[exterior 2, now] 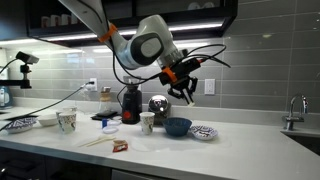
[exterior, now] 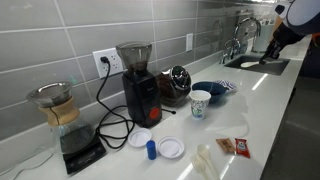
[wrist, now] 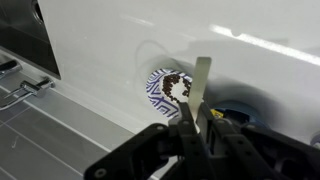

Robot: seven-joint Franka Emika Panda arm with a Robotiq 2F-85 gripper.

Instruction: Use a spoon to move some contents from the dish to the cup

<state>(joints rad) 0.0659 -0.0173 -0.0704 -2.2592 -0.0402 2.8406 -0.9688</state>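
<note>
I will next lower my gripper and turn it down to the brown bits on the dish (exterior 2: 203, 132) (wrist: 165, 88) and release the cream spoon there. The dish is well below my gripper.
My gripper (wrist: 200, 125) is shut on the handle of a pale, flat spoon (wrist: 203, 80) that sticks out past the jaws. Straight beyond it lies the dish (wrist: 165, 88), a small blue-and-white patterned plate with dark brown bits on it. In an exterior view the gripper (exterior 2: 186, 88) hangs well above the counter, over the dish (exterior 2: 203, 132). The cup (exterior 2: 147, 122) is white with a blue pattern and stands beside the black grinder; it also shows in the other exterior view (exterior: 200, 102), left of the dish (exterior: 229, 87).
A blue bowl (exterior: 210, 91) sits between cup and dish. The black grinder (exterior: 138, 85), a glass jar with a metal lid (exterior: 177, 82) and a glass carafe on a scale (exterior: 60, 115) line the wall. White lids (exterior: 171, 147) and a red packet (exterior: 233, 146) lie in front. The sink (exterior: 262, 63) is at the far end.
</note>
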